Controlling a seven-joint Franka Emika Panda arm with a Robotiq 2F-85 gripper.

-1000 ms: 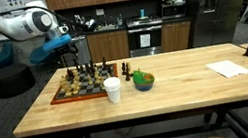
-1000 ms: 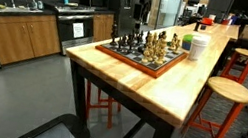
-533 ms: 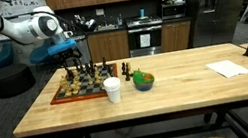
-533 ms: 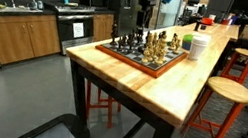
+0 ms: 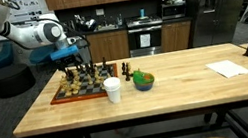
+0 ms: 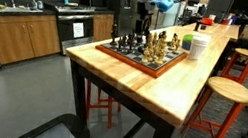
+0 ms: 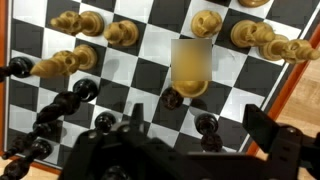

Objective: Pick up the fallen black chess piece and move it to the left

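Observation:
The small black piece [image 7: 172,99] beside a gold one sits below my gripper, between the open fingers, so I will lower my gripper onto it and close.
The chessboard [image 5: 75,90] lies at one end of the wooden table and also shows in an exterior view [image 6: 144,58] and in the wrist view [image 7: 150,60]. Gold pieces [image 7: 192,80] stand across its upper part, black pieces [image 7: 60,108] along the lower left. My gripper [image 7: 200,130] is open just above the board, its fingers [image 7: 266,130] either side of a small black piece [image 7: 206,126]. I cannot tell whether that piece lies flat or stands. In both exterior views the gripper [image 5: 74,61] [image 6: 140,21] hangs over the board.
A white cup [image 5: 113,89] and a blue bowl [image 5: 143,80] with something green stand just beside the board. A sheet of paper [image 5: 228,68] lies at the far end. Stools [image 6: 227,92] stand along the table's side.
The arm has swung further over the chessboard and come down toward the pieces. The gripper stays open. Nothing on the board has moved.

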